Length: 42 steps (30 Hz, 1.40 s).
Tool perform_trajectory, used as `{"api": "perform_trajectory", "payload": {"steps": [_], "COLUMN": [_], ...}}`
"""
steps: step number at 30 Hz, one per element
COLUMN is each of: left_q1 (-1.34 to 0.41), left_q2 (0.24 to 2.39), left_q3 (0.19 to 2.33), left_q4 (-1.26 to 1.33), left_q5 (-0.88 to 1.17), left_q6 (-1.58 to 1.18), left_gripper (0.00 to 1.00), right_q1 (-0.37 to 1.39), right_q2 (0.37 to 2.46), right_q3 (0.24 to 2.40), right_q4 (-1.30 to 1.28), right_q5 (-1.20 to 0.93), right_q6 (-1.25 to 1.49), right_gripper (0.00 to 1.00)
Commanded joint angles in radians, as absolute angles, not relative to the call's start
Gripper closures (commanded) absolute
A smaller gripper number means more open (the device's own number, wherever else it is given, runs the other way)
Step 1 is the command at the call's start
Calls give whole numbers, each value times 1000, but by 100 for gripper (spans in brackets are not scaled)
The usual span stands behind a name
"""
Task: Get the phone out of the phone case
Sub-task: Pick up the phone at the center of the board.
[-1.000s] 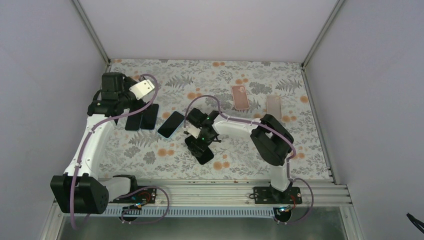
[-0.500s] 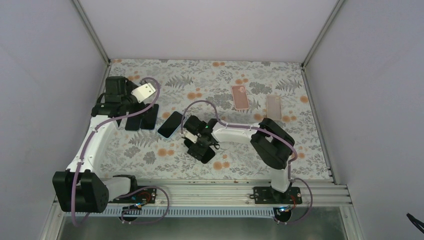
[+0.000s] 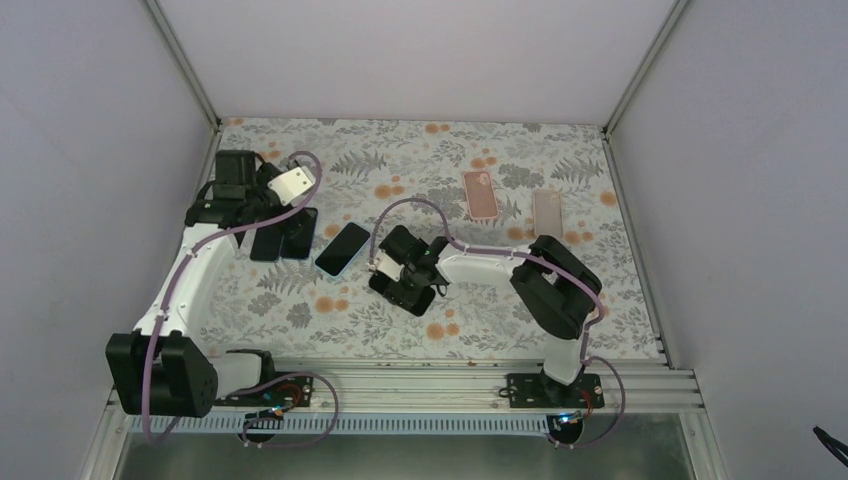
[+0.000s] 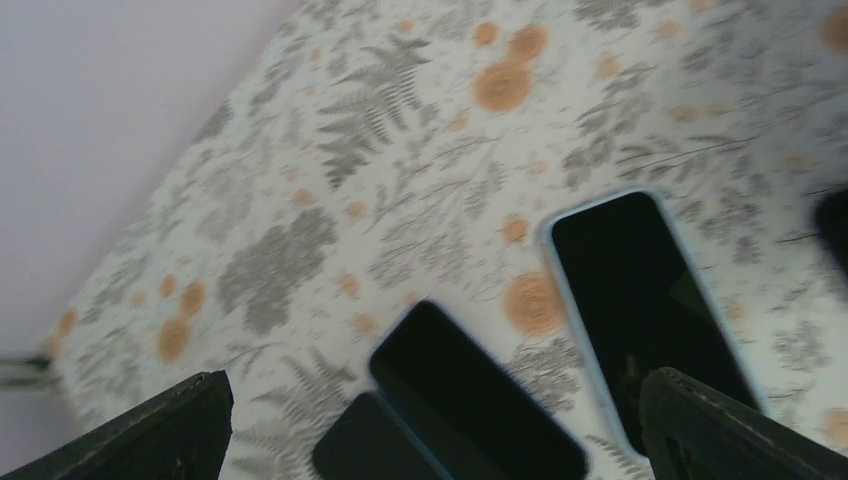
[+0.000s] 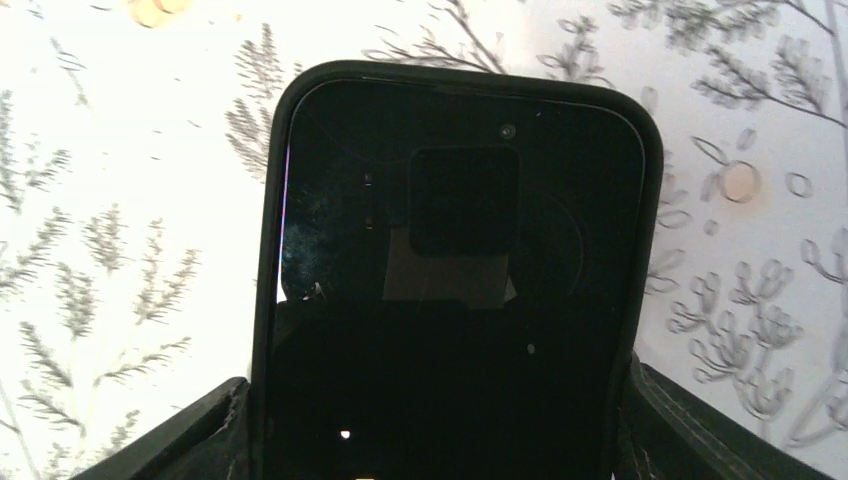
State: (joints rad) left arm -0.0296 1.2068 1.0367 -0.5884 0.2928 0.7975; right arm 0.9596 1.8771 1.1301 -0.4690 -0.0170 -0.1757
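My left gripper is to go across toward the right gripper next with a turn and close on the end of the black case facing the light blue case. That end sticks out.
A black phone (image 5: 460, 230) in a black phone case (image 5: 268, 250) is held screen up in my right gripper over the floral table, at the middle in the top view (image 3: 416, 303). My right gripper (image 3: 405, 280) is down over it. In the right wrist view the gripper (image 5: 438, 385) straddles the near end, with one finger (image 5: 190, 430) against the left rim and the other against the right rim. My left gripper (image 3: 262, 205) hovers open at the far left above two dark phones (image 4: 470, 390), nothing between its fingers (image 4: 180, 420).
A phone in a light blue case (image 3: 343, 248) lies left of the right gripper, also under the left wrist (image 4: 650, 300). Two dark phones (image 3: 282, 238) sit side by side at the left. A pink case (image 3: 480, 193) and a translucent case (image 3: 547, 212) lie at the back right.
The right gripper's fingers have widened slightly at the sides of the cased phone, and its wrist has swung a little to the right. The left arm has shifted only slightly.
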Motion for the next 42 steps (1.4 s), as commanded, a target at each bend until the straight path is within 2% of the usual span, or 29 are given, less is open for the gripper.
{"api": "perform_trajectory", "payload": {"steps": [1, 5, 13, 17, 23, 25, 30, 37, 42], "left_q1": [-66, -77, -90, -111, -155, -161, -180, -203, -204], "left_q2": [1280, 1433, 1794, 1921, 2011, 2042, 2104, 2154, 2154], "left_q3": [1123, 1219, 1479, 1565, 1635, 1658, 1738, 1787, 1782], "left_q4": [-737, -882, -1153, -1205, -1200, -1217, -1289, -1358, -1358], "left_q5": [468, 724, 972, 1020, 999, 1022, 1085, 1177, 1199], "left_q6": [767, 735, 665, 643, 605, 615, 663, 726, 728], "left_gripper": [0, 0, 0, 0, 0, 0, 0, 12, 38], "right_q1": [894, 861, 854, 854, 855, 857, 862, 873, 875], "right_q2": [1921, 1855, 1818, 1841, 1862, 1866, 1897, 1922, 1941], "right_q3": [1086, 1153, 1329, 1419, 1509, 1534, 1599, 1650, 1676], "right_q4": [-602, -596, -617, -636, -659, -664, -680, -684, -678], "right_q5": [158, 175, 202, 194, 167, 157, 146, 111, 100], "right_q6": [-251, -268, -276, -273, -266, -264, -262, -256, -250], "right_gripper": [36, 35, 37, 36, 38, 41, 41, 41, 41]}}
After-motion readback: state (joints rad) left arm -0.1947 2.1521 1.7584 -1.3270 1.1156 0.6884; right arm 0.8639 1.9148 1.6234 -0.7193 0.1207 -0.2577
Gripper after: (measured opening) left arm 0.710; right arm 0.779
